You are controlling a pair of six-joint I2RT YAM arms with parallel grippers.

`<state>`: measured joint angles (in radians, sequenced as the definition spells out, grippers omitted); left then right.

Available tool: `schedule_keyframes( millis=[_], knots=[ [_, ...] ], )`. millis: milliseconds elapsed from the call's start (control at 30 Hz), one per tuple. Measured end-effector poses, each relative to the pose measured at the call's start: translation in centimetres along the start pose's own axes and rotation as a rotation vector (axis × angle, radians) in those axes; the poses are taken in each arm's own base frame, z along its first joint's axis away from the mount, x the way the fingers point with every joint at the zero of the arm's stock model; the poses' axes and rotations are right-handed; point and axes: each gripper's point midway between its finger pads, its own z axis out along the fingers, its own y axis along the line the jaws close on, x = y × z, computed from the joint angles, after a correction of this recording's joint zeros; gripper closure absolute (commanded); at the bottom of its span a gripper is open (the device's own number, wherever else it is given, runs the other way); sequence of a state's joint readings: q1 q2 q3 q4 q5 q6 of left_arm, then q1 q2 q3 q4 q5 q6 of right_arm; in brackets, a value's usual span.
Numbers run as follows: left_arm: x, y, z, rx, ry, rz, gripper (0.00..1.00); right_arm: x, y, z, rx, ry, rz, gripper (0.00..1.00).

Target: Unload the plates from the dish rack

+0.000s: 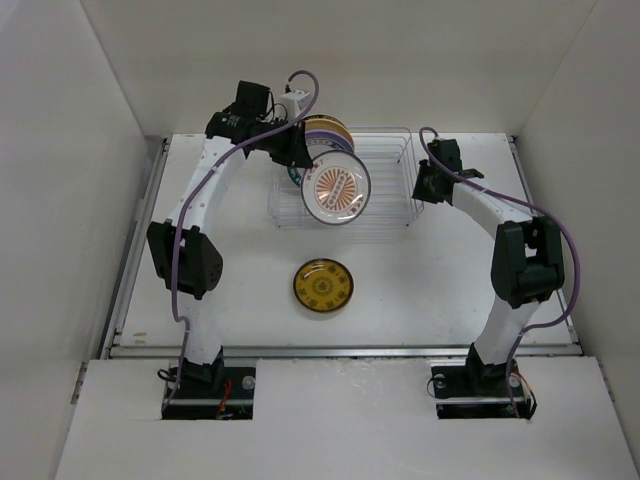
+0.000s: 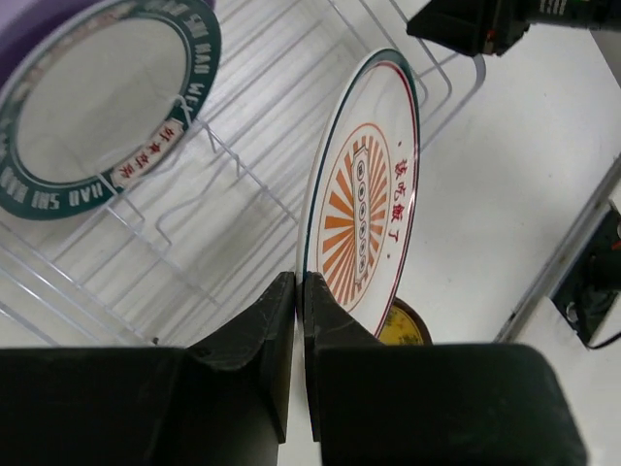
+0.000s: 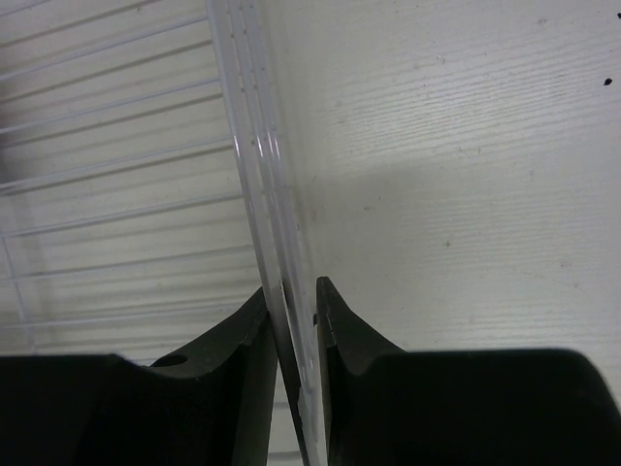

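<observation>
My left gripper will move back, down and to the right in the top view, onto the table beside the dark-gold plate [image 1: 323, 285], because that spot is clear.
My left gripper [image 1: 303, 160] [image 2: 299, 291] is shut on the rim of the white plate with the orange sunburst [image 1: 336, 188] [image 2: 367, 209] and holds it on edge above the dish rack's [image 1: 390, 205] [image 2: 223, 228] front left part. The teal-rimmed plate [image 2: 97, 107] [image 1: 293, 177] stands in the rack behind it, with a lavender plate [image 2: 29, 29] at its back. An orange plate [image 1: 328, 130] stands behind the lavender plate. The dark-gold plate [image 1: 323, 285] [image 2: 403, 328] lies flat on the table. My right gripper [image 1: 416, 190] [image 3: 296, 301] is shut on the rack's right rim wire [image 3: 254, 146].
The rack's middle and right slots hold no plates. The white table [image 1: 450, 290] has walls on the left, back and right. The right arm's wrist [image 2: 485, 24] shows just past the rack's far end in the left wrist view.
</observation>
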<state>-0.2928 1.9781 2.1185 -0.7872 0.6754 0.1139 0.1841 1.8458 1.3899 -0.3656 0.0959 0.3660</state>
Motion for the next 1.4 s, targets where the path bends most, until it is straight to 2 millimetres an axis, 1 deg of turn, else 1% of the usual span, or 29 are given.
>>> schedule_keyframes(
  millis=[200, 333, 500, 600, 733, 833, 967, 1033, 1067, 1133, 1200, 1267, 1400],
  knots=[
    [3.1, -0.7, 0.5, 0.057, 0.092, -0.067, 1.0, 0.1, 0.1, -0.2, -0.011, -0.002, 0.014, 0.74],
    [4.9, -1.1, 0.1, 0.096, 0.145, -0.088, 1.0, 0.0, 0.2, -0.6, -0.018, -0.008, 0.021, 0.74],
    [8.3, -0.9, -0.3, 0.119, 0.238, -0.116, 1.0, -0.3, 0.3, -1.2, -0.026, -0.019, 0.024, 0.74],
    [9.9, -1.0, -0.6, 0.132, 0.281, -0.138, 1.0, -0.4, 0.6, -1.3, -0.038, -0.02, 0.027, 0.74],
    [10.9, -1.4, -0.4, 0.149, 0.308, -0.139, 1.0, -0.3, 0.7, -1.3, -0.048, -0.017, 0.027, 0.74],
    [11.1, -2.6, 0.3, 0.171, 0.322, -0.11, 1.0, -0.2, 0.9, -1.4, -0.055, -0.013, 0.029, 0.74],
    [11.2, -5.3, 1.9, 0.217, 0.35, -0.057, 1.0, -0.2, 1.0, -1.4, -0.06, -0.011, 0.031, 0.74],
    [10.9, -6.9, 3.4, 0.251, 0.363, -0.018, 1.0, -0.2, 1.0, -1.4, -0.061, -0.011, 0.031, 0.74],
    [10.9, -7.4, 4.0, 0.262, 0.366, -0.007, 1.0, -0.2, 1.0, -1.4, -0.061, -0.01, 0.031, 0.74],
    [11.1, -8.6, 5.6, 0.29, 0.386, 0.016, 1.0, -0.2, 1.0, -1.4, -0.061, -0.01, 0.03, 0.75],
    [11.9, -9.8, 7.2, 0.314, 0.414, 0.031, 1.0, -0.2, 1.0, -1.4, -0.061, -0.01, 0.031, 0.75],
    [13.1, -10.8, 8.9, 0.333, 0.449, 0.037, 1.0, -0.2, 1.0, -1.4, -0.061, -0.009, 0.031, 0.75],
    [15.2, -12.4, 11.5, 0.346, 0.505, 0.05, 1.0, -0.2, 1.0, -1.4, -0.062, -0.01, 0.031, 0.75]
  ],
)
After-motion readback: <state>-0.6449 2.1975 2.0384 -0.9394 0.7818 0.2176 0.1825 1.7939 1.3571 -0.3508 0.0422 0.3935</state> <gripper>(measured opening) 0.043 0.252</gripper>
